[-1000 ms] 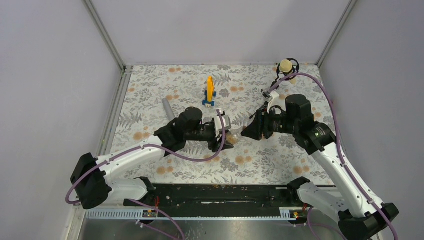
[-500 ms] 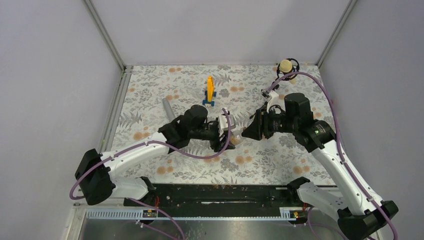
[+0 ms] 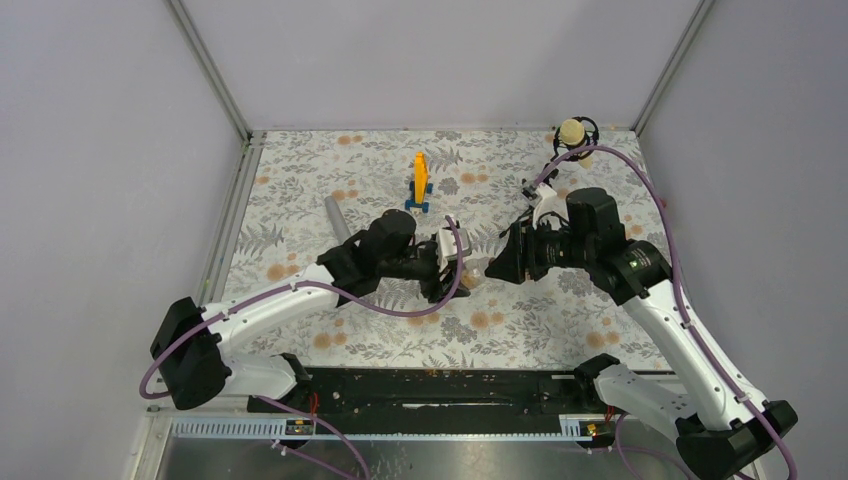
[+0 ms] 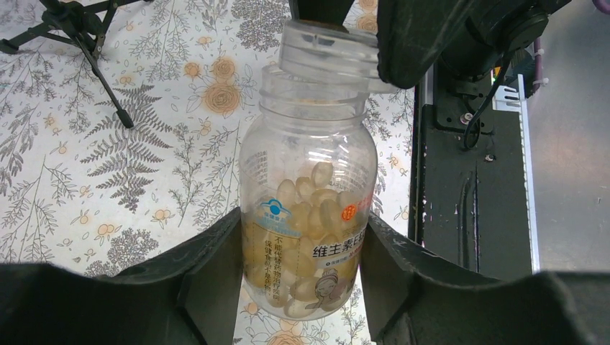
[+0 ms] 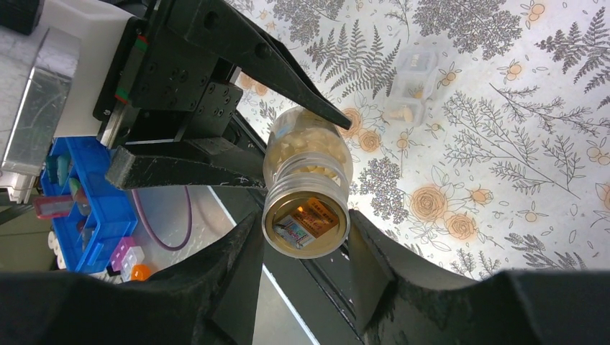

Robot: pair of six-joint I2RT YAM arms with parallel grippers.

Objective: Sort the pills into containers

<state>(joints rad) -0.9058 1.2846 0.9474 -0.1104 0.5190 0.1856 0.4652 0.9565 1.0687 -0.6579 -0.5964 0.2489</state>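
Note:
The right gripper moves to the left in the top view toward the bottle's opening (image 3: 482, 269) (image 5: 312, 169) next. It turns the cap before releasing it, since the bottle's neck threads show.
A see-through bottle (image 4: 309, 180) with a printed label, about half full of pale yellow pills (image 4: 313, 208), is held off the table, lying sideways. My left gripper (image 4: 301, 226) is shut on its body. At its mouth, a clear screw cap (image 5: 306, 223) sits a little askew, with the neck threads showing. My right gripper (image 5: 305, 224) is shut on that cap. In the top view the two grippers (image 3: 455, 268) (image 3: 492, 266) meet at mid-table. One small container lies on the cloth below: a colourless one (image 5: 419, 61) with a few pills in it.
An upright orange piece on a blue base (image 3: 420, 182) stands behind the grippers, and a grey tube (image 3: 337, 218) lies to its left. A microphone stand (image 3: 572, 135) fills the far right corner. A black rail (image 3: 440, 385) runs along the near edge.
A second ago my left gripper moved the bottle slightly right toward the right gripper, which hardly moved. Over the last half second neither has visibly moved.

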